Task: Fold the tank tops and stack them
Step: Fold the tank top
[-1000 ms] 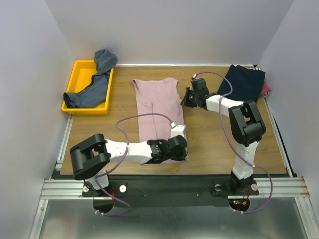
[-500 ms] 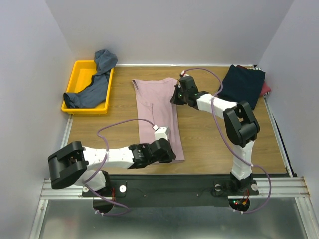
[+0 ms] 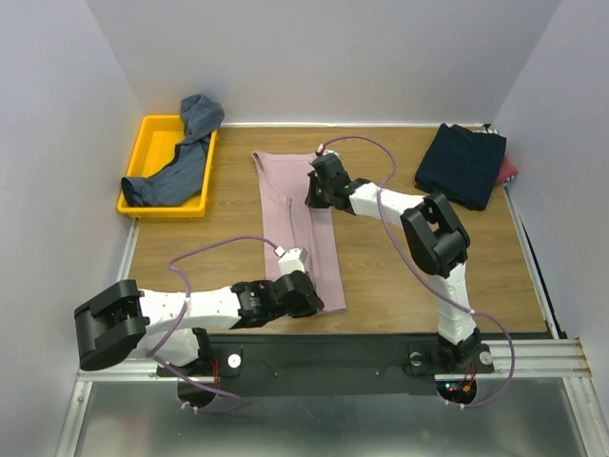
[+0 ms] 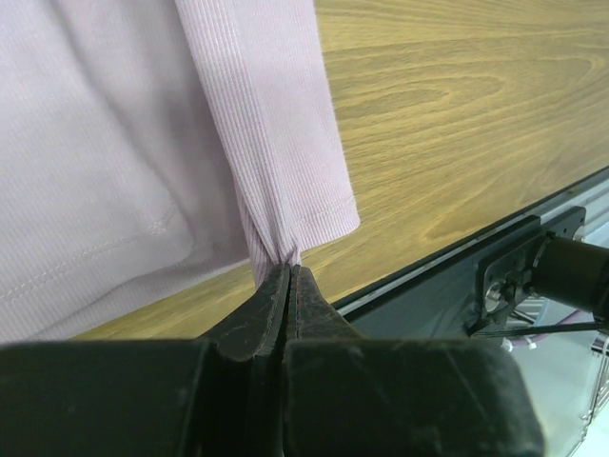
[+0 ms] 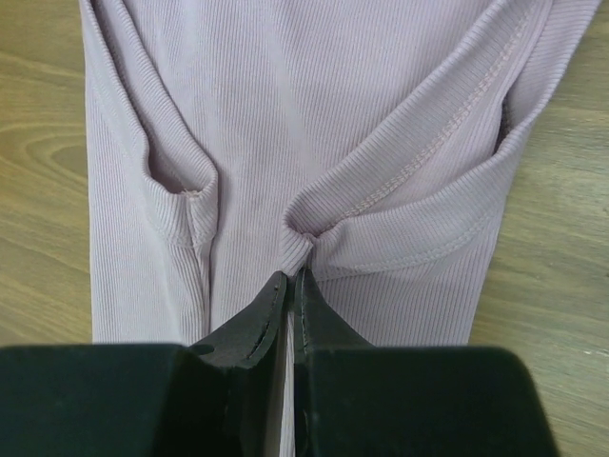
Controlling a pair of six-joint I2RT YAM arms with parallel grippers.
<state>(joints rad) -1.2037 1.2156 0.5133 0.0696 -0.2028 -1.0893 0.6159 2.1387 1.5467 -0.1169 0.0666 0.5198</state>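
The folded panel's corner (image 4: 177, 228) lies to the left of my left gripper in the wrist view. My left gripper will next pull the near hem there to narrow the gap and let it go.
The dusty pink tank top (image 3: 290, 205) lies lengthwise on the wooden table, its right side folded over toward the middle. My left gripper (image 3: 303, 297) is shut on the near hem corner of the pink tank top (image 4: 276, 181), pinching a bunch of fabric. My right gripper (image 3: 317, 189) is shut on the far armhole edge of the pink tank top (image 5: 381, 114). A slate blue-grey tank top (image 3: 181, 162) hangs over the yellow tray. Folded dark navy (image 3: 463, 162) and red (image 3: 508, 169) tops lie at the back right.
The yellow plastic tray (image 3: 145, 143) stands at the back left. The table's near edge with a black metal rail (image 4: 514, 257) lies just beside the left gripper. Purple cables loop from both arms over the table.
Both grippers have moved left, carrying the pink tank top's right edge over the middle, so the shirt is narrower now.
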